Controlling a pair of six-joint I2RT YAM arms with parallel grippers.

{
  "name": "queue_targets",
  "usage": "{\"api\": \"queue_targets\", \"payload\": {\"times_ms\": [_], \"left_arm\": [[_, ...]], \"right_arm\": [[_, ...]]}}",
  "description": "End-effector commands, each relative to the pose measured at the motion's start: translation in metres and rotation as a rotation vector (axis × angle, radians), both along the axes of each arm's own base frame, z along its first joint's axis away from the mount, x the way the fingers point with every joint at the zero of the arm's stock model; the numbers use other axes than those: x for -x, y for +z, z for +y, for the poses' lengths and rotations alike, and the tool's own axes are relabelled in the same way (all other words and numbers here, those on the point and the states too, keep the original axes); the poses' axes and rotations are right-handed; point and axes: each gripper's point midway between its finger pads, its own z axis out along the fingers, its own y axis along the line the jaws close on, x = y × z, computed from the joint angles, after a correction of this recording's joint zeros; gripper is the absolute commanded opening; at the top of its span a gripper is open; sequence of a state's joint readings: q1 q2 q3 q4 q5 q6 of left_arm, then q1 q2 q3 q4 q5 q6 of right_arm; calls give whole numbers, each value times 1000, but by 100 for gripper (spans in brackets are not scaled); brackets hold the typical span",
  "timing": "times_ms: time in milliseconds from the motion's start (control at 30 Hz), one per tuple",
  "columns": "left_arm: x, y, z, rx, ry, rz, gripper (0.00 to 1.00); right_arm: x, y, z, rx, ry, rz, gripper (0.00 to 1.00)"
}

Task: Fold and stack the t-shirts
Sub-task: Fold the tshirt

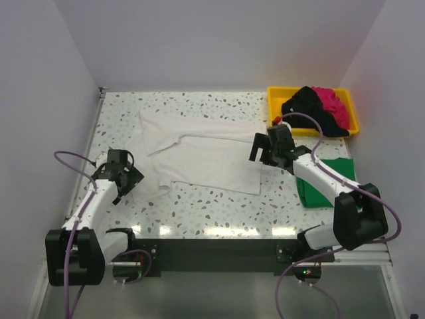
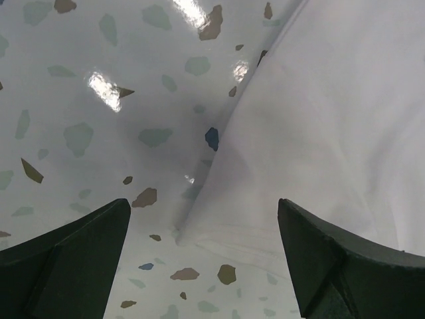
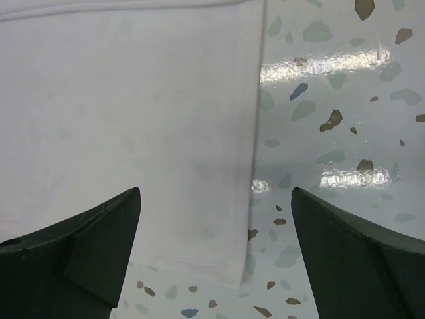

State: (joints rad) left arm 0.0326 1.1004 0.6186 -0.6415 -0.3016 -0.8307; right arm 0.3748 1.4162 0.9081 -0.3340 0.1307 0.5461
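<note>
The white t-shirt's sleeve corner [image 1: 136, 199] [image 2: 192, 232] is below the robot's open fingers, so the left gripper should next go down and slightly back to close on it.
The white t-shirt [image 1: 199, 156] lies on the table with its far side folded over onto its body. My left gripper [image 1: 127, 181] is open just above its near-left sleeve; in the left wrist view the gripper [image 2: 203, 207] straddles the sleeve hem [image 2: 265, 239] of the white shirt [image 2: 319, 119]. My right gripper [image 1: 260, 151] is open over the shirt's right edge; in the right wrist view the gripper [image 3: 216, 193] straddles that edge of the white shirt [image 3: 133, 100], near its corner. A folded green t-shirt [image 1: 309, 193] lies at the right, partly under the right arm. The black t-shirt [image 1: 305, 103] and the magenta-pink t-shirt [image 1: 333, 106] lie crumpled in the tray.
The yellow plastic tray [image 1: 279, 91] stands at the back right corner. White walls close in the table at the back and both sides. Speckled table top [image 1: 212, 206] shows between the white shirt and the arm bases.
</note>
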Motion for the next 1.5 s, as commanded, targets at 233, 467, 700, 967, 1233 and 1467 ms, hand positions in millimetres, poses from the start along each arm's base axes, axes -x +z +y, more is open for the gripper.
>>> {"api": "queue_targets", "payload": {"times_ms": [233,467,700,967,1233,1467], "left_arm": [[21,-20,-7,66,97,35,72],[28,-39,-12,92,80,83,50],[28,-47,-15,101,61,90,27],[24,-45,-20,123,21,80,0],[18,-25,-21,126,2,8,0],[18,-17,-20,118,0,-25,0]], "right_arm": [[4,4,1,-31,-28,-25,99],[5,0,-2,-20,-39,-13,99],[13,-3,-7,-12,-52,0,99],[33,-7,-14,-3,-62,38,99],[89,-28,7,37,56,130,99],[100,-53,23,-20,115,157,83]]}}
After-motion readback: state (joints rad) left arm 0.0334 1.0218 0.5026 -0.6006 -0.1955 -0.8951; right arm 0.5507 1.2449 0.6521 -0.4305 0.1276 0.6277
